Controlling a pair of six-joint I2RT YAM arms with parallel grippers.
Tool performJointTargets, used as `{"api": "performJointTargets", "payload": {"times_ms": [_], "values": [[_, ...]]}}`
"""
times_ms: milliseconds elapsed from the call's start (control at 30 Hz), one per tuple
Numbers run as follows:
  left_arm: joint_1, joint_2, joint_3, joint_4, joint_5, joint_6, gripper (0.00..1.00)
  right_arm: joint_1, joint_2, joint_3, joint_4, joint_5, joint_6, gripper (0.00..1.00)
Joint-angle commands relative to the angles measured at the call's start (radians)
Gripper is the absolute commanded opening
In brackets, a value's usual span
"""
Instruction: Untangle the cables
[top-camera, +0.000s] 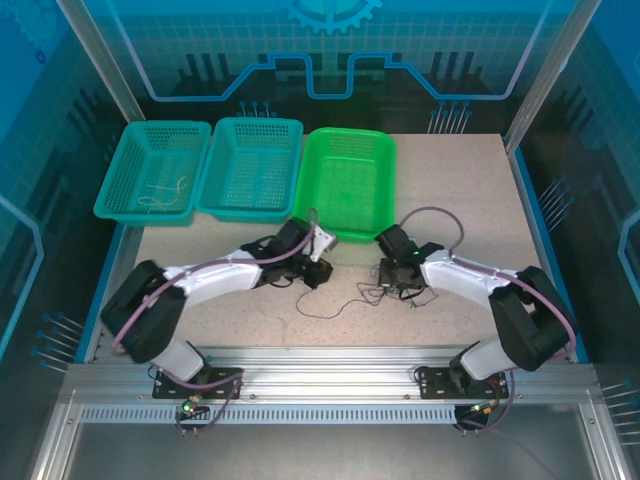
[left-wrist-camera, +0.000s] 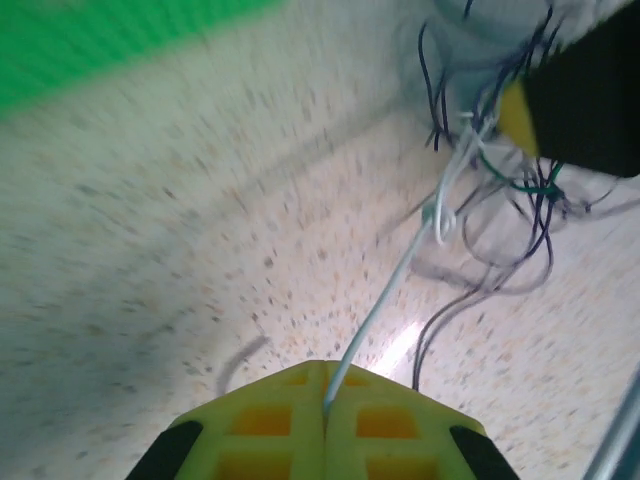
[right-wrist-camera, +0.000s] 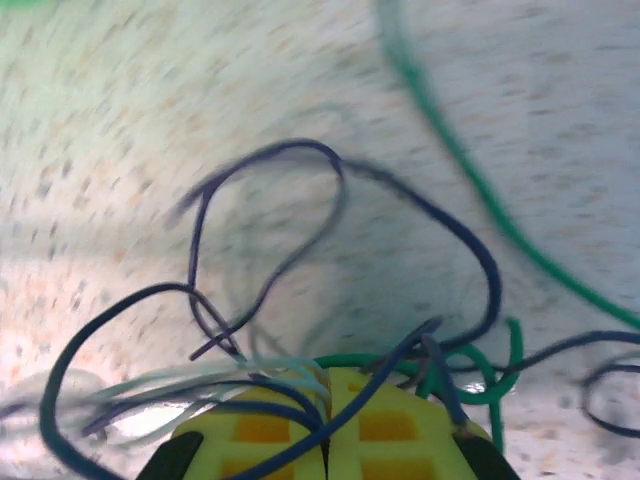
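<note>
The teal basket holding a white cable lies outward of my left gripper, so next my left gripper needs to lift up and outward over that basket and release this cable.
A tangle of thin dark blue, white and green cables (top-camera: 392, 291) lies on the table between my two grippers, with a dark strand (top-camera: 330, 310) trailing toward the left. My left gripper (left-wrist-camera: 325, 368) is shut on a single white cable (left-wrist-camera: 385, 300), which runs taut up to the knot (left-wrist-camera: 505, 190). My right gripper (right-wrist-camera: 327, 375) is shut on the bundle itself: dark blue loops (right-wrist-camera: 300, 200), white strands (right-wrist-camera: 200, 378) and a green cable (right-wrist-camera: 470, 385) cross its fingers. From above, the left gripper (top-camera: 319, 266) and right gripper (top-camera: 388, 273) sit a short way apart.
Three baskets stand along the back: two teal ones (top-camera: 120, 195) (top-camera: 225, 200) and a bright green one (top-camera: 388, 185). A white cable (top-camera: 165, 192) lies in the leftmost teal basket. The metal rail (top-camera: 320, 365) runs along the front edge.
</note>
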Motion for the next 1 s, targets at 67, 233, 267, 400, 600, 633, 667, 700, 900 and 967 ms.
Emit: {"api": "performJointTargets", "payload": {"times_ms": [67,233,267,400,600,633,667,700,900,967], "values": [[0.114,-0.213,-0.059,0.002,-0.099,-0.094,0.00,-0.270,-0.113,-0.154,-0.061,-0.022,0.123,0.00],[0.153,-0.321,-0.047,-0.077,-0.189,-0.121,0.00,-0.387,-0.165,-0.189,-0.068,-0.050,0.109,0.00],[0.169,-0.342,-0.037,-0.094,-0.200,-0.137,0.00,-0.400,-0.166,-0.191,-0.073,-0.049,0.111,0.00],[0.239,-0.409,0.053,-0.184,-0.201,-0.142,0.00,-0.438,-0.148,-0.171,-0.071,-0.094,0.100,0.00],[0.269,-0.393,0.356,-0.341,-0.221,-0.028,0.00,-0.427,-0.116,-0.127,-0.046,-0.180,0.043,0.00],[0.284,-0.381,0.414,-0.364,-0.239,-0.003,0.00,-0.421,-0.113,-0.119,-0.052,-0.190,0.034,0.00],[0.304,-0.363,0.478,-0.382,-0.251,0.021,0.00,-0.415,-0.113,-0.111,-0.056,-0.198,0.026,0.00],[0.327,-0.343,0.534,-0.399,-0.255,0.037,0.00,-0.407,-0.115,-0.104,-0.059,-0.200,0.021,0.00],[0.464,-0.146,0.969,-0.477,-0.248,0.150,0.00,-0.374,-0.148,-0.068,-0.095,-0.197,0.000,0.00],[0.521,-0.084,1.101,-0.476,-0.243,0.168,0.00,-0.365,-0.161,-0.061,-0.106,-0.191,-0.004,0.00]]}}
